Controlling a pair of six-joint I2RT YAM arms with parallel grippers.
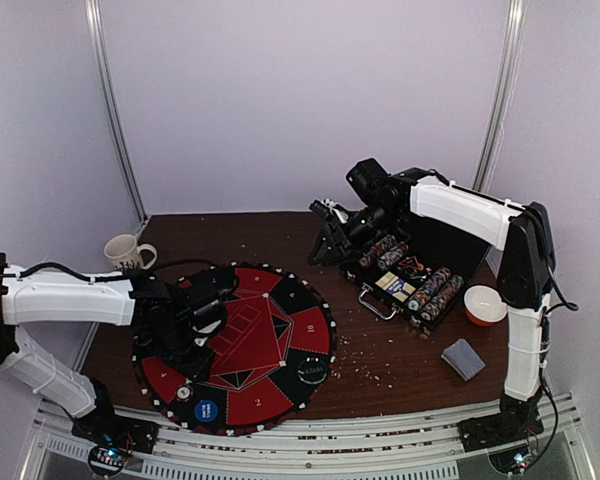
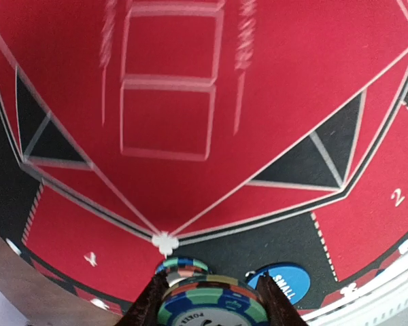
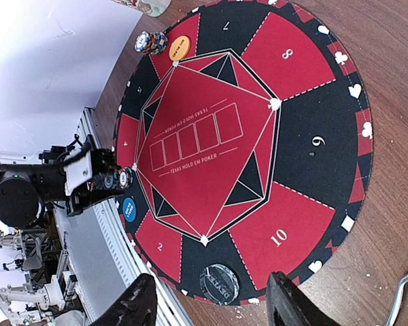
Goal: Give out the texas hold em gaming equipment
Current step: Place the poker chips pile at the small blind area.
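The left gripper should next move down onto the chips beside the blue button disc and let go of the stack, since striped chips already lie on the mat below.
My left gripper is shut on a short stack of striped poker chips and holds it low over the near-left rim of the round red-and-black mat. More chips show just beyond the fingertips. A blue button disc lies right beside them on the mat. A black disc lies at the mat's right edge. A yellow disc and another chip stack sit at the mat's far-left side. My right gripper is open and empty, raised between the mat and the case.
The open black case with rows of chips stands at the back right. A red bowl and a grey-blue folded cloth lie to its right. A mug stands at the far left. Crumbs dot the wooden table.
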